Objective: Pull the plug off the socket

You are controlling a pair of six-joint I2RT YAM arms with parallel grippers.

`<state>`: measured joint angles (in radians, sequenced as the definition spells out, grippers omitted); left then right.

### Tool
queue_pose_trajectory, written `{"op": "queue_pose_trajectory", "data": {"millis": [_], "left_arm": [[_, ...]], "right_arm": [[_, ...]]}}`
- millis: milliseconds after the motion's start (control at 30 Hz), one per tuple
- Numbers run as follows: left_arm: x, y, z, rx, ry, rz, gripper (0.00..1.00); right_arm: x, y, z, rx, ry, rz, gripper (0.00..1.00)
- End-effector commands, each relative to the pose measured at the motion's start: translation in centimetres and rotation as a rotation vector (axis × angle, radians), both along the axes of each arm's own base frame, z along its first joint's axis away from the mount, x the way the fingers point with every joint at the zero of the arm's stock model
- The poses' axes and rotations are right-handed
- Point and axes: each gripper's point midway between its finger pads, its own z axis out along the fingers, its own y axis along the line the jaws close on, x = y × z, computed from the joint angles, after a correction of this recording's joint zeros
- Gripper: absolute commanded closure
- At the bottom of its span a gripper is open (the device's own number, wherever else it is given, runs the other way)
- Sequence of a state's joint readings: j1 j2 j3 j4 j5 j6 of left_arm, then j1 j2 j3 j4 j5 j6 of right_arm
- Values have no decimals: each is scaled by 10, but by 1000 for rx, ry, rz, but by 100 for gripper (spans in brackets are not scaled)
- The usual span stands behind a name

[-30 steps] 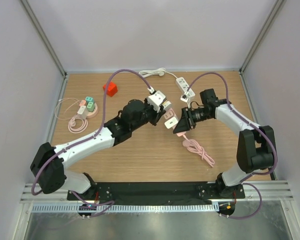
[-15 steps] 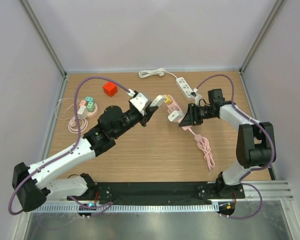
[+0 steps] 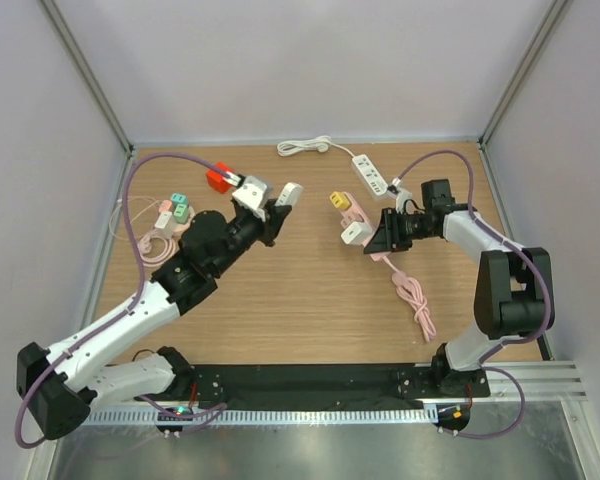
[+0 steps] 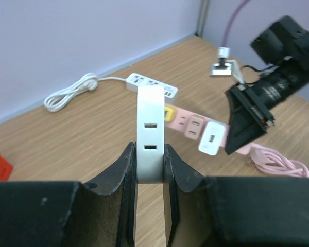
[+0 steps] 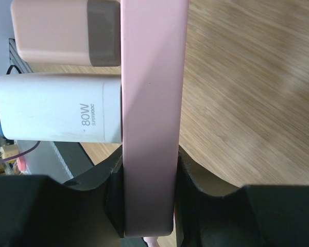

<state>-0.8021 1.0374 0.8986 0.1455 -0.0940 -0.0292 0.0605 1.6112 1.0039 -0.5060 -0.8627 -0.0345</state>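
The plug should go onto bare tabletop by the red block below. My left gripper will move down to its left in the top view and release the plug there.
My left gripper (image 3: 280, 204) is shut on a white plug (image 3: 289, 192), which hangs in the air left of the pink socket strip (image 3: 348, 214) and apart from it. In the left wrist view the plug (image 4: 151, 128) stands upright between my fingers (image 4: 124, 167), two slots facing the camera. My right gripper (image 3: 382, 235) is shut on the near end of the pink socket (image 5: 153, 98). A white charger (image 5: 56, 116) and another plug (image 5: 62, 31) stay plugged into its left face. A yellow plug (image 3: 336, 200) sits at its far end.
The socket's pink cable (image 3: 412, 300) coils on the table below my right gripper. A white power strip (image 3: 372, 175) with its white cord (image 3: 305, 147) lies at the back. A red block (image 3: 219, 178) and a round pink socket with teal plugs (image 3: 175, 212) are at the left.
My left arm has drawn back to the left with the white plug, which has come off the pink socket. My right gripper has kept hold of the socket, shifting slightly right.
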Motion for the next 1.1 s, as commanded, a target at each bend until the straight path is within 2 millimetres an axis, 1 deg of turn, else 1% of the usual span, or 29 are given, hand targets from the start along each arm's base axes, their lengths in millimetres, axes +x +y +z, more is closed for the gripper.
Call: {"op": "queue_pose_trajectory", "data": {"millis": [0,67,100,133,167,200,233,267,300,333,367,433,467,500,533,567,633,667,767,800,900,933,1000,1033,1067], "left_arm": [[23,36,-2,-155,88,124,100],[35,45,-9,-219,154,142,100],[50,64,-14,-242,178,200,100],[59,63,-25,-249,226,188,100],[67,68,-29,-277,259,199,100],[77,75,-37,-322,312,226,100],[93,84,-49,-341,365,237,100],[103,91,-56,-362,396,257,100],[111,93,-62,-399,443,268,100],[124,104,-60,-421,450,292,100],[136,106,-84,-410,519,311,100],[150,111,-104,-413,593,335,100],[164,117,-116,-403,624,358,100],[169,120,-130,-389,670,381,100],[174,121,-136,-379,682,380,100],[186,123,-148,-366,709,390,100],[194,128,-164,-326,742,407,100],[204,131,-176,-319,770,417,100],[216,134,-190,-311,801,425,100],[224,136,-198,-308,817,431,100],[231,140,-210,-296,842,439,100],[238,140,-213,-293,842,438,100],[237,142,-225,-276,885,441,100],[240,144,-232,-275,901,444,100],[240,144,-233,-277,907,439,100]], "right_arm": [[13,-4,42,23,-186,27,99],[13,-7,43,15,-200,20,99],[14,-8,44,11,-203,16,99],[13,-9,45,14,-207,17,99],[13,-10,45,10,-210,16,99],[13,-10,45,6,-211,14,99],[13,-10,47,6,-215,14,99],[13,-11,48,6,-221,14,99],[13,-12,49,3,-224,11,99],[13,-12,49,1,-227,11,99],[13,-13,50,-2,-230,8,99],[13,-13,51,-1,-234,8,99],[13,-13,50,-2,-233,7,99],[12,-14,51,-4,-231,5,99],[13,-13,51,-3,-235,8,99],[13,-14,51,-4,-235,7,99],[12,-14,51,-1,-232,7,99],[13,-14,51,-1,-232,7,99],[12,-14,50,-2,-227,9,99],[12,-15,49,-4,-225,7,99],[12,-15,48,-6,-223,13,99],[12,-15,47,-7,-220,14,99],[12,-15,47,-5,-219,16,99],[12,-15,47,-6,-220,17,99],[12,-14,46,-6,-216,18,99]]}}
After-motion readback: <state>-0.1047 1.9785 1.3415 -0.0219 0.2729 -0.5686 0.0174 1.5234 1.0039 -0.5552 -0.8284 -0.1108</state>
